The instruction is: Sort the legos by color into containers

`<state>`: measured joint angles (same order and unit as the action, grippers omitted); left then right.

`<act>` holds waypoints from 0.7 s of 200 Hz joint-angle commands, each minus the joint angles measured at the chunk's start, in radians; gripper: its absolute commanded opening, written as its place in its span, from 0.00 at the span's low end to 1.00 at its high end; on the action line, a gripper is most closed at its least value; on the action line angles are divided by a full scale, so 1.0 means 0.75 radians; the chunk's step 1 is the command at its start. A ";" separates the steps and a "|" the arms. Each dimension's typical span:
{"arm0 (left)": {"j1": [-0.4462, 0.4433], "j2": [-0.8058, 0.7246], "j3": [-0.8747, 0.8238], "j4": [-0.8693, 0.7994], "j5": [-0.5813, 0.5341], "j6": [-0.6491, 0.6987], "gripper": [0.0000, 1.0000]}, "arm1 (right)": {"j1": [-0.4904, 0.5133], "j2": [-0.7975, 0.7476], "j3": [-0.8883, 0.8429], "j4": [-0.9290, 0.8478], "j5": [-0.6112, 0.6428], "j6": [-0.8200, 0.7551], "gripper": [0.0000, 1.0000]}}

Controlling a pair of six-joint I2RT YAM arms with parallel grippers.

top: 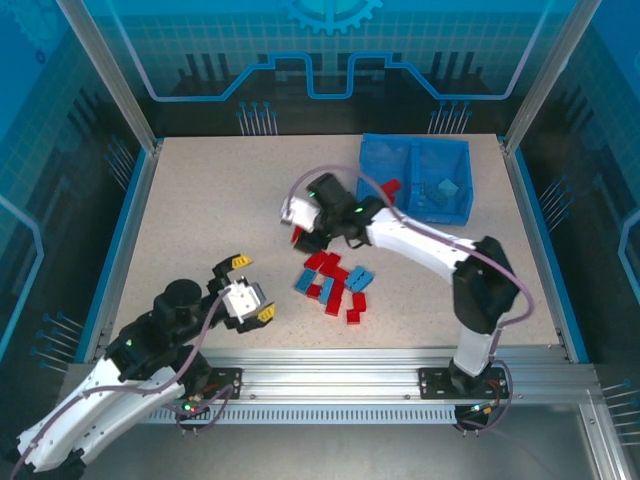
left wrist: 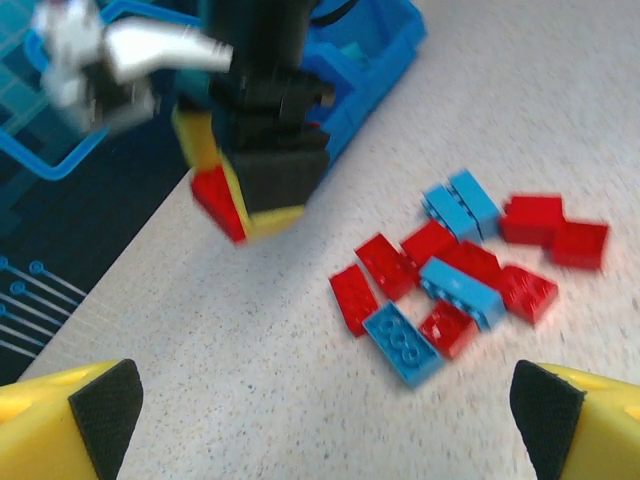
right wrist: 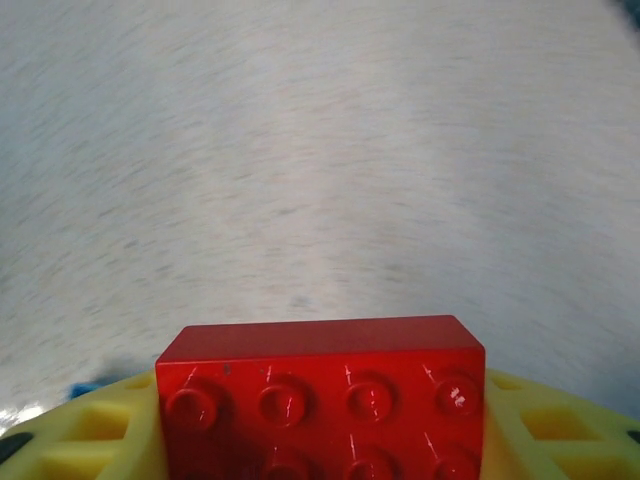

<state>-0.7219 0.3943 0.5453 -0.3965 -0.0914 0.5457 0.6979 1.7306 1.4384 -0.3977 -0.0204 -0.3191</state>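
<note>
The right gripper carries the matching red lego outward over the bin section showing a red brick (top: 386, 163) next and releases it, since that section lies outward of the gripper.
A pile of red and light blue legos (top: 335, 285) lies mid-table, seen closer in the left wrist view as legos (left wrist: 455, 270). My right gripper (top: 305, 232) hangs behind the pile, shut on a red lego (top: 299, 239). That red lego (right wrist: 320, 395) fills the space between its yellow fingers (right wrist: 90, 440), studs toward the camera. The left wrist view has the same right gripper (left wrist: 255, 195) with the red lego (left wrist: 213, 198) poking out. My left gripper (top: 250, 288) stands open and empty near the front left, its pads (left wrist: 100, 415) wide apart. The blue bin (top: 415, 178) sits at the back right.
A red brick (top: 391, 188) shows at the bin's left compartment and light blue bricks (top: 442, 188) lie in the right one. The right arm (top: 430, 245) stretches across the table behind the pile. Bare tabletop (top: 200, 210) spreads to the left.
</note>
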 commanded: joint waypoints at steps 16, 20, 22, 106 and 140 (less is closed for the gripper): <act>0.007 0.168 0.123 0.205 -0.277 -0.459 0.99 | -0.281 -0.075 0.024 0.023 0.199 0.510 0.47; 0.009 0.192 0.142 0.179 -0.285 -0.474 0.99 | -0.308 -0.058 0.059 -0.017 0.222 0.563 0.46; 0.010 0.200 0.154 0.170 -0.286 -0.477 0.99 | -0.325 -0.046 0.080 -0.036 0.233 0.595 0.46; 0.038 0.432 0.324 -0.009 -0.308 -0.793 0.99 | -0.655 0.719 0.992 -0.621 0.128 1.124 0.56; 0.054 0.464 0.333 -0.026 -0.316 -0.897 0.99 | -0.651 0.907 1.264 -0.756 0.149 1.155 0.67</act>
<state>-0.6949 0.7330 0.7582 -0.3916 -0.2993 -0.0216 0.2058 2.3547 2.2646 -0.8326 0.1070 0.4824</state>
